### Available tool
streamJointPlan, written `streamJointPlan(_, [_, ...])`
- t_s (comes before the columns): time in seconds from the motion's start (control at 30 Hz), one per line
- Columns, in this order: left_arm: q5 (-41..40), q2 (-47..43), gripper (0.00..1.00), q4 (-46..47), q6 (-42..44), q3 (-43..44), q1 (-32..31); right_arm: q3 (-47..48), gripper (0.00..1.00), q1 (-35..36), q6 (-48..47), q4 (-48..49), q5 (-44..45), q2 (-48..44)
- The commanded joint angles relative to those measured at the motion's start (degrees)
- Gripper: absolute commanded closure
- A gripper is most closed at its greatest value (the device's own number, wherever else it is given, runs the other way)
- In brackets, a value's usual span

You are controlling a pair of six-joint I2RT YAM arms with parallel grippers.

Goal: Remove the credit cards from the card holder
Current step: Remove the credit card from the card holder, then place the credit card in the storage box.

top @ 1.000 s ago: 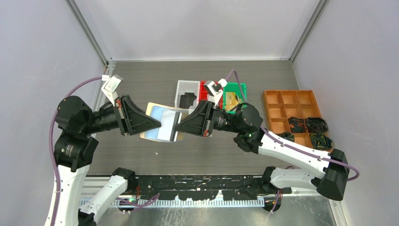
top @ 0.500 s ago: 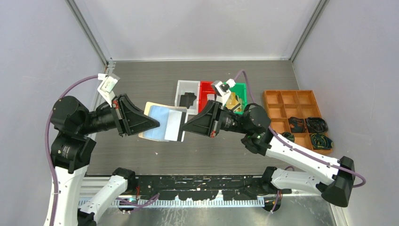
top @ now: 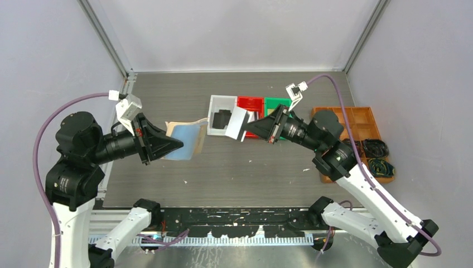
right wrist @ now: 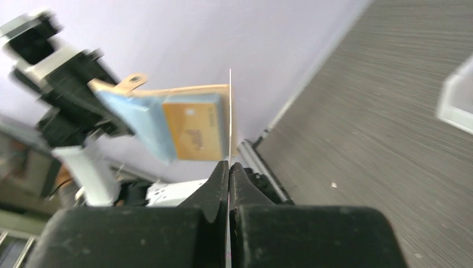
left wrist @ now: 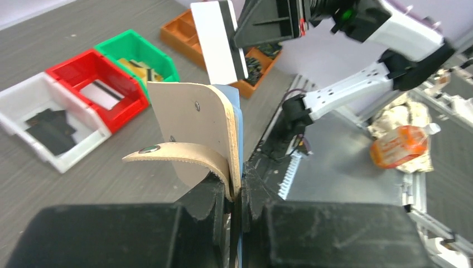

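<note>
I will move the white card outward and down with my right gripper, turning the fingers downward, into the red bin (top: 251, 109) and let go of it, because a matching striped card lies there.
My left gripper (top: 179, 146) is shut on the lower edge of the beige card holder (top: 188, 137) and holds it upright above the table's left half. In the left wrist view the holder (left wrist: 192, 120) stands in the jaws with its snap tab (left wrist: 167, 154) curling left. A gold card (right wrist: 192, 133) shows inside it behind a blue sleeve. My right gripper (top: 249, 128) is shut on a white card with a dark stripe (top: 236, 123), free of the holder, near the white bin. That card shows edge-on in the right wrist view (right wrist: 230, 111) and face-on in the left wrist view (left wrist: 218, 42).
A white bin (top: 212, 111) holds a black card (top: 223, 118); a red bin (top: 251, 102) and a green bin (top: 274, 103) stand beside it. An orange compartment tray (top: 341, 116) with dark cables stands at the right. Grey walls enclose the table.
My right gripper has pulled the white card out of the holder and carried it right and back toward the bins. My left gripper has drawn the holder slightly left.
</note>
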Motion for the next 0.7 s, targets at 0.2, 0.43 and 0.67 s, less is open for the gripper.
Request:
streamJointPlan(0.2, [-3.0, -2.2, 1.00, -3.3, 7.7, 1.3, 0.2, 12.8, 1.00, -9.3, -16.5, -22.2, 14.9, 19.8])
streamJointPlan(0.43, [-0.4, -3.6, 1.00, -2.8, 5.1, 1.3, 0.3, 24.0, 1.00, -14.4, -25.1, -28.1, 21.2, 38.1])
streamJointPlan(0.67, [1.6, -4.5, 1.00, -1.2, 3.0, 0.2, 0.3, 32.7, 0.99, -15.3, -28.7, -31.4, 20.7, 53.0])
